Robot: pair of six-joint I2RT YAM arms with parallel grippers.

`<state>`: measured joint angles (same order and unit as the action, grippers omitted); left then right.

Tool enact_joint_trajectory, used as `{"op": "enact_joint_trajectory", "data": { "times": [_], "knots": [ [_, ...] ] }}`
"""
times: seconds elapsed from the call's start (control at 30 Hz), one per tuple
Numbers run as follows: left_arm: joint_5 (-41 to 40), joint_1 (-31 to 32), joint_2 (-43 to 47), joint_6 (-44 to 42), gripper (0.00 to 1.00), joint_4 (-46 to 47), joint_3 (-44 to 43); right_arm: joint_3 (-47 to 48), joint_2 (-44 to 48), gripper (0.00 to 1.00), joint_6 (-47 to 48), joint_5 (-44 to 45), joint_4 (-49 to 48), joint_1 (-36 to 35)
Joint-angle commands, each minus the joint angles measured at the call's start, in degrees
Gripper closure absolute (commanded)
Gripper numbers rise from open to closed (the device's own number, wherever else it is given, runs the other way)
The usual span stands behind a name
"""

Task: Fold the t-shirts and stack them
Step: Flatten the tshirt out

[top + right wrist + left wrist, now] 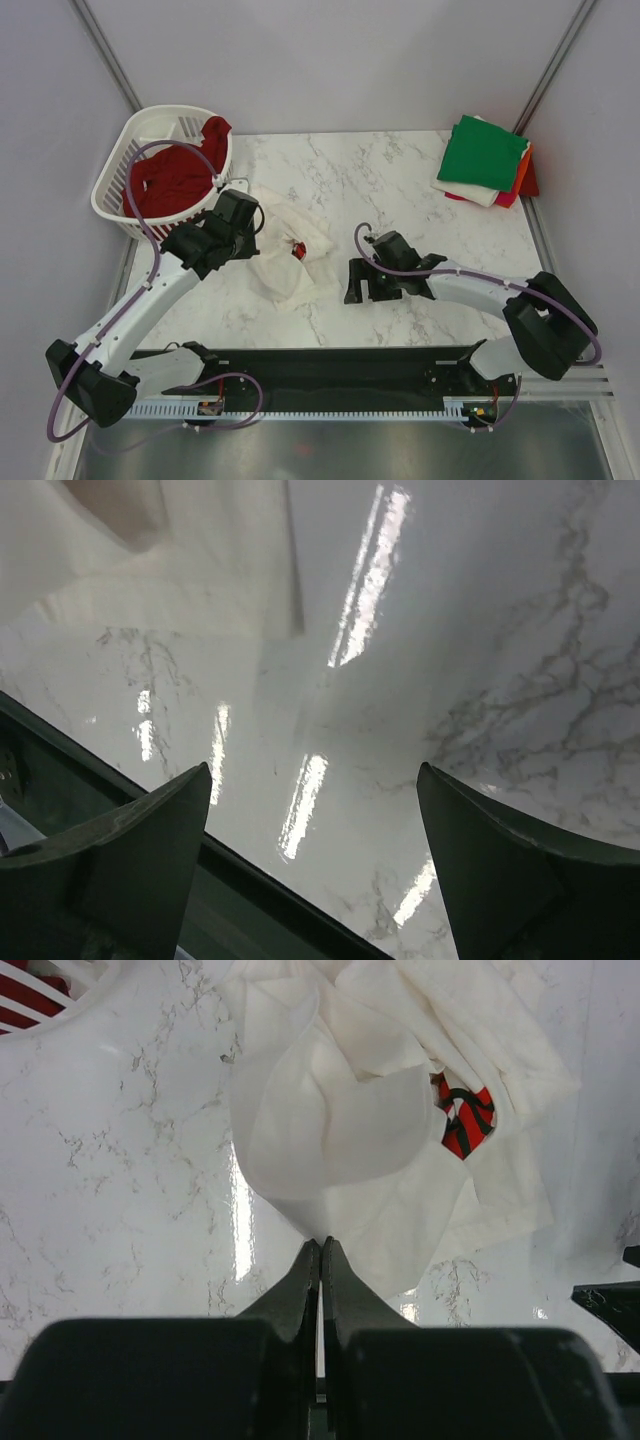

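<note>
The right gripper slides low toward the shirt onto its white corner next, as that corner lies flat on the marble just beyond my open fingers.
A crumpled white t-shirt with red print lies on the marble table left of centre. My left gripper is shut on an edge of it; in the left wrist view the fingertips pinch a point of the white cloth, which spreads out beyond them. My right gripper is open and empty, low over the table to the right of the shirt. The right wrist view shows the gripper over bare marble, with the shirt's edge at top left. A folded stack with a green t-shirt on top sits at the back right.
A white slatted basket at the back left holds a dark red t-shirt; its rim shows in the left wrist view. White and orange folded shirts lie under the green one. A black rail runs along the near edge.
</note>
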<state>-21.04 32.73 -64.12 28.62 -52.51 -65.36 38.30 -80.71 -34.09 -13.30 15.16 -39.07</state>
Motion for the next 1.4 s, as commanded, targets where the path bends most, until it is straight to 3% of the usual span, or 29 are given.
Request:
{"op": "enact_joint_trajectory", "data": {
  "times": [0.0,0.27,0.47,0.57,0.67,0.7,0.77,0.97,1.07,1.2,1.37],
  "knots": [
    [-1.6,-0.5,0.3,1.3,0.98,1.4,0.4,2.5,-4.5,0.08,-1.5,3.5,-7.4,-2.0],
    [-2.2,-1.2,2.9,0.7,0.98,1.6,3.7,4.7,-13.1,0.17,-3.2,4.2,-12.0,-3.1],
    [-2.2,-1.5,4.9,0.9,0.98,1.6,5.4,7.4,-18.7,0.34,-3.9,4.6,-13.0,-5.2],
    [-2.0,-1.8,5.3,0.6,0.98,1.6,5.9,7.8,-19.4,0.52,-4.1,4.9,-12.6,-5.3],
    [-1.9,-1.9,5.5,0.6,0.98,1.6,6.4,8.0,-19.7,0.74,-3.9,4.5,-12.7,-5.3],
    [-2.0,-2.0,5.6,0.5,0.98,1.8,6.5,8.1,-19.8,0.88,-3.7,4.2,-12.7,-5.3],
    [-2.0,-2.0,5.6,0.5,0.98,1.7,6.5,8.2,-19.7,1.0,-3.6,4.1,-13.1,-5.4],
    [-0.7,-2.1,7.1,-0.5,0.98,1.6,3.8,9.2,-13.2,1.0,-2.2,5.7,-11.5,-4.5],
    [1.2,-2.1,8.7,-1.9,0.98,0.2,-1.2,12.1,-4.5,1.0,-0.8,5.8,-5.7,-1.1],
    [3.5,-2.0,8.1,-4.3,0.98,-3.4,-14.2,22.4,10.8,1.0,2.8,7.1,8.3,4.8],
    [10.2,-2.0,3.7,-4.7,0.98,-7.5,-32.5,40.9,19.2,1.0,6.7,10.4,22.5,9.1]
  ]
}}
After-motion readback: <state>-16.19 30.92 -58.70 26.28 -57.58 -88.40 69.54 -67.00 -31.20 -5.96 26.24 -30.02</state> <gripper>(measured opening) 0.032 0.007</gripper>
